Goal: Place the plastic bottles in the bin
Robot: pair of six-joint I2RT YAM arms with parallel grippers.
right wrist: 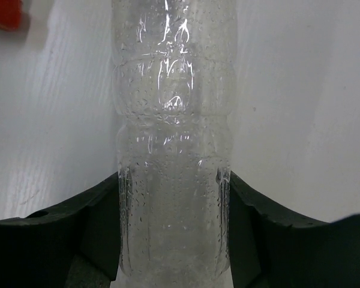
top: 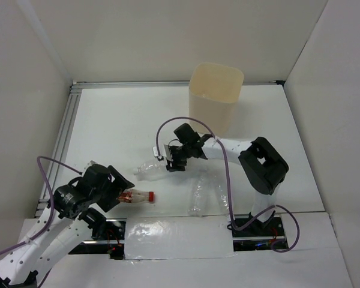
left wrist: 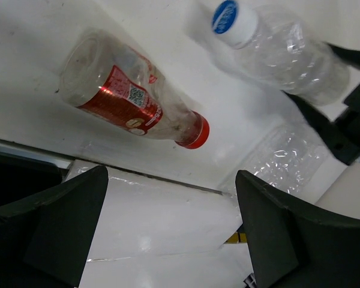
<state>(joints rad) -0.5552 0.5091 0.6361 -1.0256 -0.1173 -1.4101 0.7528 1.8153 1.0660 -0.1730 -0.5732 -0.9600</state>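
Note:
The clear crinkled bottle needs to go up and outward next in my right gripper, over the beige bin's opening, to be released there. The bin's tall sides are all around that opening.
The beige bin stands at the back of the table. My right gripper is shut on a clear crinkled bottle, its fingers pressed on both sides of the body. The bottle's white cap with a blue top points left. The red-labelled, red-capped bottle lies on the table just ahead of my left gripper. That gripper is open and empty, with the red bottle beyond its fingertips. Another clear bottle lies flat to the right and also shows in the left wrist view.
An aluminium rail runs along the table's left edge. White walls close in the back and both sides. A shiny taped sheet covers the near edge between the arm bases. A purple cable loops over the right arm.

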